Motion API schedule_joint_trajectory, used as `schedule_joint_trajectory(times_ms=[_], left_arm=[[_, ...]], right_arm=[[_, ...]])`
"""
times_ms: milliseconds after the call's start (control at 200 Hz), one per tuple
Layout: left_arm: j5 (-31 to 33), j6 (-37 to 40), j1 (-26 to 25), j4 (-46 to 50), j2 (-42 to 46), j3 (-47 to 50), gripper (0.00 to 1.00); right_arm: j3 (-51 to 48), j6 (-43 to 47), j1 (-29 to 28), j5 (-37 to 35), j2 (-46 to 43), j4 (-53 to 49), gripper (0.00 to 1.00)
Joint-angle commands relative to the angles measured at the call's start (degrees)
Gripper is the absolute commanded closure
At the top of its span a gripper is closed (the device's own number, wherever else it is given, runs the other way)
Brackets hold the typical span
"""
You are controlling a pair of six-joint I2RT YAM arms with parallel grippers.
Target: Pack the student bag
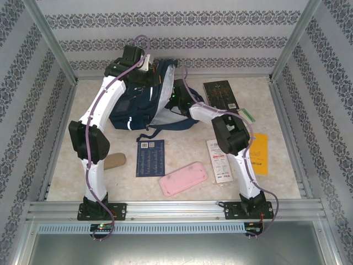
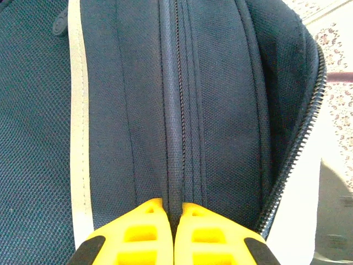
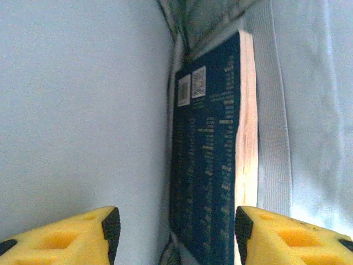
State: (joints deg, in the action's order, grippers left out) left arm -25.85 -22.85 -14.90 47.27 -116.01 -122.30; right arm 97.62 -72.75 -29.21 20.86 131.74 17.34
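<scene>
My left gripper lowers a little with the pinched fold of navy fabric next, then opens its fingers to release the fabric.
The navy student bag (image 1: 138, 107) lies at the back middle of the table with its main compartment gaping toward the right. My left gripper (image 1: 143, 65) is at the bag's top, its yellow fingers (image 2: 146, 232) shut on a ridge of navy fabric along a zipper seam (image 2: 175, 110). My right gripper (image 1: 178, 95) reaches into the opening. In the right wrist view it (image 3: 177, 226) stands open inside the pale grey lining (image 3: 83, 110). A dark blue book (image 3: 207, 165) with a barcode and a QR code stands between the open fingers, against the lining, apart from the left pad.
On the table in front lie a dark blue booklet (image 1: 150, 157), a pink pencil case (image 1: 183, 178), a white leaflet (image 1: 219, 160) and an orange booklet (image 1: 258, 153). A dark book (image 1: 220, 95) and a green item (image 1: 246, 115) lie back right. A tan object (image 1: 116, 160) lies by the left arm.
</scene>
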Motion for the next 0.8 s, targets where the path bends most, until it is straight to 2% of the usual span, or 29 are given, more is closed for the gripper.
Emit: schedule_joint_trajectory(times_ms=[0, 270, 535, 649, 719, 794], left_arm=[[2.60, 3.14, 0.26, -6.22, 4.19, 2.60, 1.00], [2.45, 1.74, 0.24, -10.67, 2.29, 8.64, 1.00], [1.72, -1.05, 0.14, -12.35, -3.90, 7.94, 1.00], [1.24, -1.49, 0.06, -12.04, -4.99, 7.99, 0.90], [1.34, -1.59, 0.12, -11.63, -4.59, 8.63, 0.74], [2.11, -1.43, 0.12, -10.74, -3.75, 9.43, 0.62]], right_arm=[[-5.92, 3.17, 1.49, 0.52, -7.71, 0.86, 0.41], [-23.85, 10.03, 5.01, 0.27, -25.70, -3.21, 0.41], [-33.95, 17.73, 5.51, -1.74, -38.59, -12.20, 0.42], [-36.68, 20.58, 3.90, -2.32, -41.27, -15.03, 0.43], [-37.69, 21.82, 2.59, -2.23, -41.70, -16.27, 0.43], [-38.26, 23.10, 0.79, -2.70, -41.66, -17.28, 0.43]])
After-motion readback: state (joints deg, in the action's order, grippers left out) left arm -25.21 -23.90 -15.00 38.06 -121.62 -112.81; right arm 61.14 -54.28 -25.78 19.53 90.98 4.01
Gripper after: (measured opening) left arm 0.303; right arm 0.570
